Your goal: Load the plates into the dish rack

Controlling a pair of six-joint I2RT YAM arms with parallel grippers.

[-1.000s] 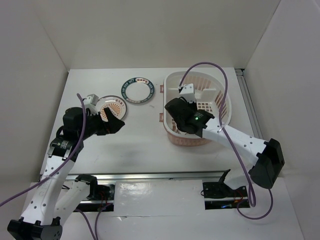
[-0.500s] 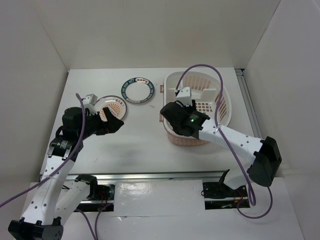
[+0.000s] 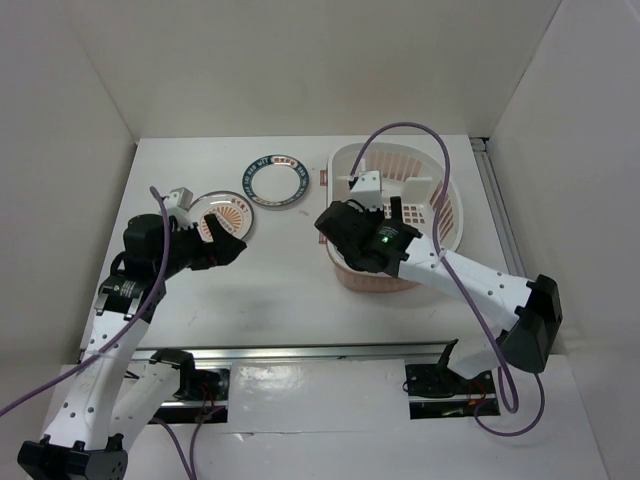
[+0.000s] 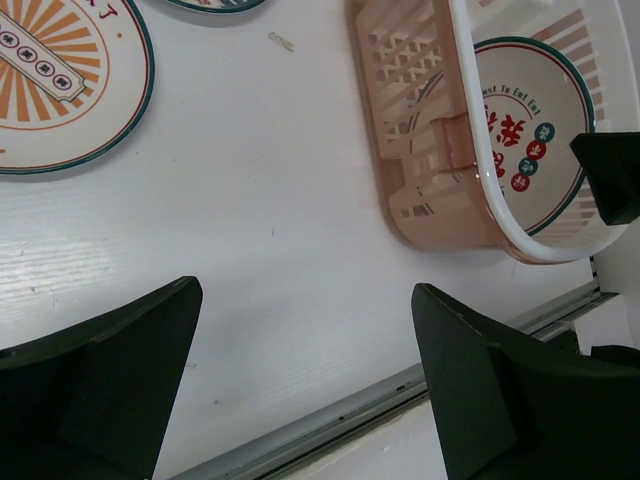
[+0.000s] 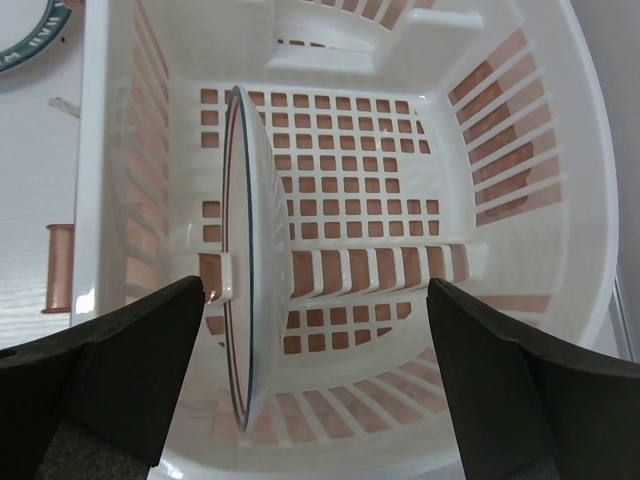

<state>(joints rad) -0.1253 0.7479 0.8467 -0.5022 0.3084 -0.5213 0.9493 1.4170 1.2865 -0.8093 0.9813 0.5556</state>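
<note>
I'll next tilt and lower my left gripper leftward in the top view onto the orange plate's near rim, as that plate lies flat outside the dish rack (image 3: 445, 215).
The dish rack (image 3: 445, 215) stands at the right of the table. A white plate (image 5: 250, 250) with a dark rim stands on edge inside the dish rack (image 5: 480, 130), close to its left wall. My right gripper (image 5: 315, 290) hangs open above it, one finger on each side, touching nothing. The left wrist view shows red marks on this plate (image 4: 530, 130). An orange-centred plate (image 3: 225, 212) and a teal-ringed plate (image 3: 275, 181) lie flat on the table. Beside the orange plate, my left gripper (image 3: 228, 238) is open and empty.
White walls enclose the table on three sides. A metal rail (image 3: 300, 352) runs along the near edge. Purple cables loop over both arms. Bare table (image 4: 280, 200) lies between the orange plate (image 4: 50, 80) and the rack (image 4: 430, 150).
My right gripper has opened and let go of the plate, which now stands in the rack. It also shifted slightly left. The left arm has not moved.
</note>
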